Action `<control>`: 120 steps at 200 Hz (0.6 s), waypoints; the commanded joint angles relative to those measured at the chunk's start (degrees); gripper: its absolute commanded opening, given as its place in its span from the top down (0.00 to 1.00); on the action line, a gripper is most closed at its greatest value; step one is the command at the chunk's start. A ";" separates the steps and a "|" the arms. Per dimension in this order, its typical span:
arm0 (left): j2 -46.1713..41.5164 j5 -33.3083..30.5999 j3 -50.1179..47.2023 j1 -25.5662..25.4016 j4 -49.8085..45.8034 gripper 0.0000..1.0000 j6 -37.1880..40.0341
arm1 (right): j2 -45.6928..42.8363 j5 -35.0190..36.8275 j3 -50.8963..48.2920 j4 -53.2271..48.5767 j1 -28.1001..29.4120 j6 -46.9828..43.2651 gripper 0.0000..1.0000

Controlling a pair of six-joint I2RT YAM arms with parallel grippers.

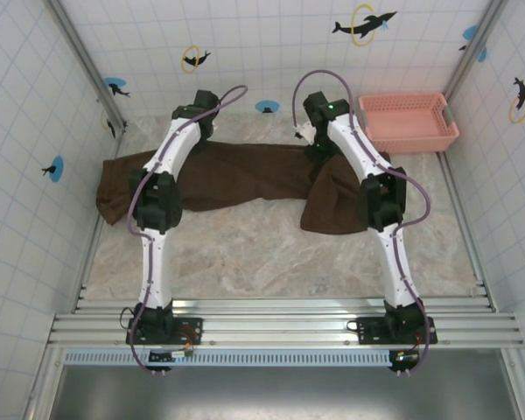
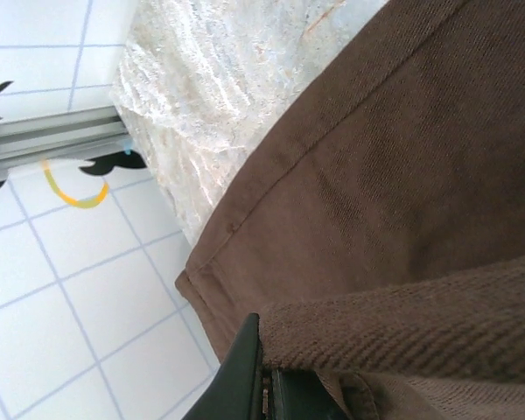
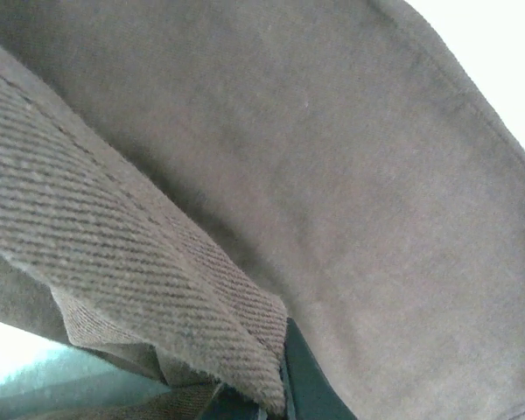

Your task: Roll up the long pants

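The raised fold still stands up, so my left gripper will lower it onto the flat cloth by the far hem below it and let go.
The long pants are dark brown cloth lying across the far half of the marble table, one end hanging toward the left wall and one end bunched at the right. My left gripper is down at their far edge. In the left wrist view it is shut on a raised fold of the long pants, a black finger pressed against the cloth. My right gripper is also at the far edge. Seen from the right wrist, it is shut on a ribbed fold of the long pants.
A pink mesh basket stands at the back right corner. Tiled walls close in left, right and behind. Bare marble table lies between the pants and the near rail.
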 commanded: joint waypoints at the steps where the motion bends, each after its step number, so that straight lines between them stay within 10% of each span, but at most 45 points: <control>1: 3.20 1.24 1.45 1.32 -0.33 1.00 2.58 | 3.07 0.41 4.10 -0.40 -0.34 1.92 1.00; 90: 8.46 -0.16 1.98 1.44 7.80 1.00 5.42 | 8.37 -0.26 7.38 7.41 -0.39 7.16 0.93; 101: 8.71 -0.57 2.15 1.45 9.03 0.96 6.13 | 8.73 0.60 8.35 8.25 -0.36 7.49 0.81; 120: 9.95 -2.79 3.89 1.52 9.86 0.51 6.68 | 9.42 2.83 9.53 9.91 -0.35 8.67 0.38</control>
